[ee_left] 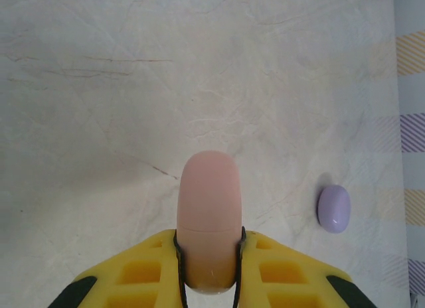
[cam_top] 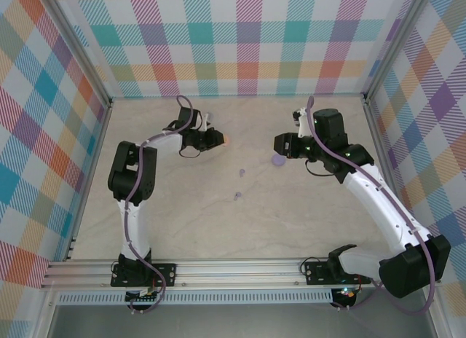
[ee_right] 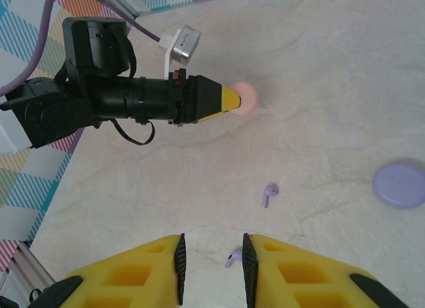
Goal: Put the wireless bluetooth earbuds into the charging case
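The left gripper should next lower the closed pink case [ee_left: 208, 208] it is holding onto the clear spot on the bare marble tabletop just below and let go of it.
My left gripper [ee_left: 208, 268] is shut on a closed, pale pink charging case [ee_left: 208, 208] and holds it just above the table, at the back left of centre [cam_top: 227, 140]. A closed lilac case [ee_right: 402, 184] lies on the table to its right [ee_left: 333, 208]. Two lilac earbuds rest on the table. One earbud [ee_right: 269, 194] lies in the open. The other earbud [ee_right: 233, 257] shows between the open fingers of my right gripper [ee_right: 211, 275], close to the right finger. My right gripper [cam_top: 280, 143] hovers beside the lilac case [cam_top: 277, 160].
The pale marble tabletop [cam_top: 291, 221] is walled by checked panels on three sides, with an aluminium rail [cam_top: 233, 269] along the near edge. The left arm's purple cable [cam_top: 186, 108] loops at the back.
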